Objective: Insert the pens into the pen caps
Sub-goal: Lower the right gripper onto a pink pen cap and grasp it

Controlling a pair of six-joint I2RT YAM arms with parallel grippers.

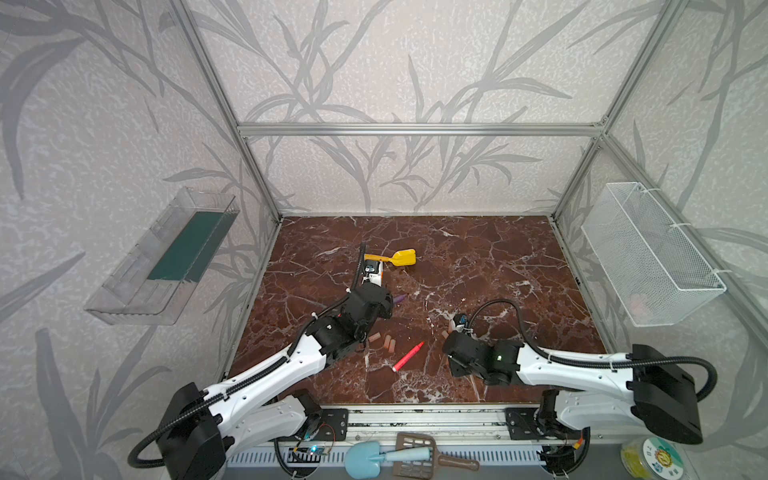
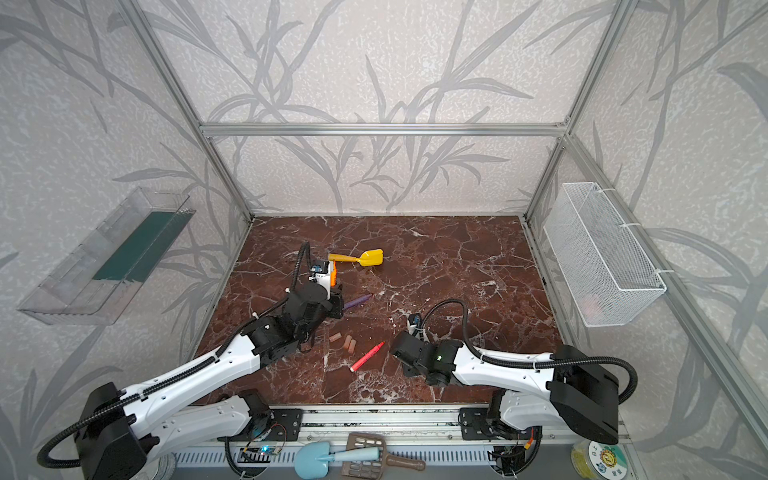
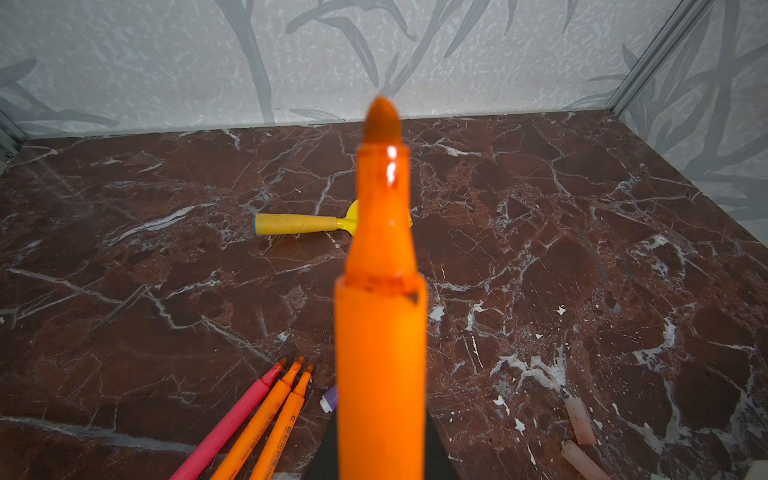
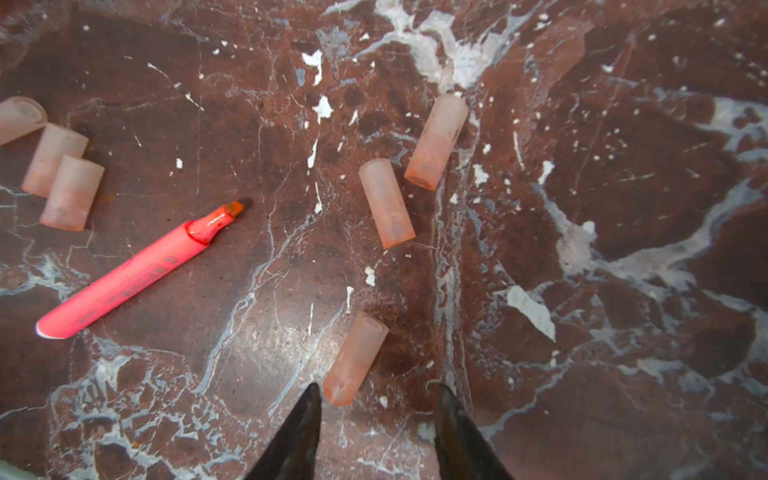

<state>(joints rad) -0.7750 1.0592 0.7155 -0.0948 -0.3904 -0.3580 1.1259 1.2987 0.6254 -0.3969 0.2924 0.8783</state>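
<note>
My right gripper moves down and slightly toward the mid-table pink-red pen next, around the nearest pen cap, as it lies lower, nearer one open finger.
My left gripper (image 3: 381, 457) is shut on an orange pen (image 3: 380, 332), tip up toward the back wall; the pen also shows in a top view (image 1: 381, 270). Below it lie a pink-red pen (image 3: 232, 419), two orange pens (image 3: 270, 419) and a purple pen (image 3: 330, 399). My right gripper (image 4: 378, 392) is open above the table, with one pen cap (image 4: 355, 359) lying just ahead of its fingertips, untouched. Two more pen caps (image 4: 386, 203) lie beyond, and three others (image 4: 70, 193) sit beside another pink-red pen (image 4: 133, 270), which both top views show at mid-table (image 1: 409, 356).
A yellow toy shovel (image 1: 401, 257) lies behind the left gripper. A white wire basket (image 1: 652, 253) hangs on the right wall and a clear tray (image 1: 162, 257) on the left wall. A blue shovel (image 1: 365, 457) and a brown scoop (image 1: 415, 453) lie outside the front rail.
</note>
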